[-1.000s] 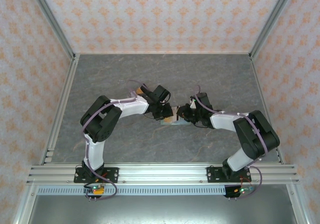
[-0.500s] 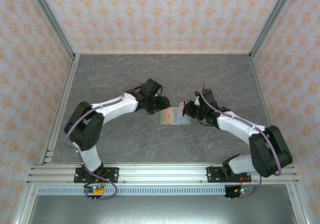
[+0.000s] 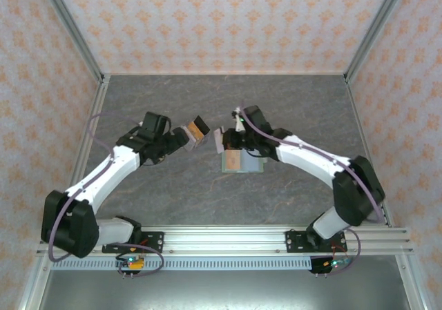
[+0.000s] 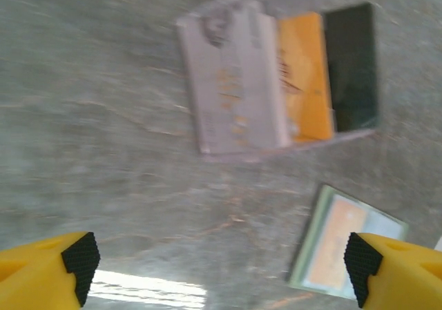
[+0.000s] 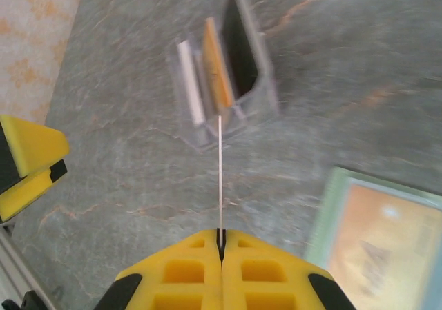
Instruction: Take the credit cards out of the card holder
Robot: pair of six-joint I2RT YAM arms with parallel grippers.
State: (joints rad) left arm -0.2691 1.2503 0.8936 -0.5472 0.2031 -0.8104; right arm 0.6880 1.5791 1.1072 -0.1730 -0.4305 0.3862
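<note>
Next, my right gripper carries the held card over to the clear stand and down into its whitish-card section [image 3: 186, 137] [image 5: 191, 83], because whitish cards already stand there.
The sage-green card holder [image 3: 253, 163] lies open on the table, a golden-brown card [image 3: 233, 161] on its left panel. It also shows at the lower right of both wrist views: card holder [image 4: 312, 239], card holder [image 5: 324, 220]. My right gripper [image 3: 228, 140] hangs just above and left of it, shut on a whitish card [image 3: 219, 141]. That card [image 5: 219, 172] is seen edge-on, sticking out of the right gripper [image 5: 221, 241]. My left gripper [image 4: 221, 272] is open with nothing between its fingers; in the top view the left gripper [image 3: 181, 138] is left of the holder.
A small clear stand [image 3: 197, 129] with whitish, orange and black cards sits between the two grippers; the stand [image 4: 276, 82] is ahead of the left gripper, and the stand [image 5: 221, 75] lies beyond the held card. Patterned walls and metal rails surround the grey table [image 3: 228, 199].
Both arms have drawn back from the card holder. The left gripper swung left and opened wide. The right gripper moved up and left, carrying the whitish card off the holder.
</note>
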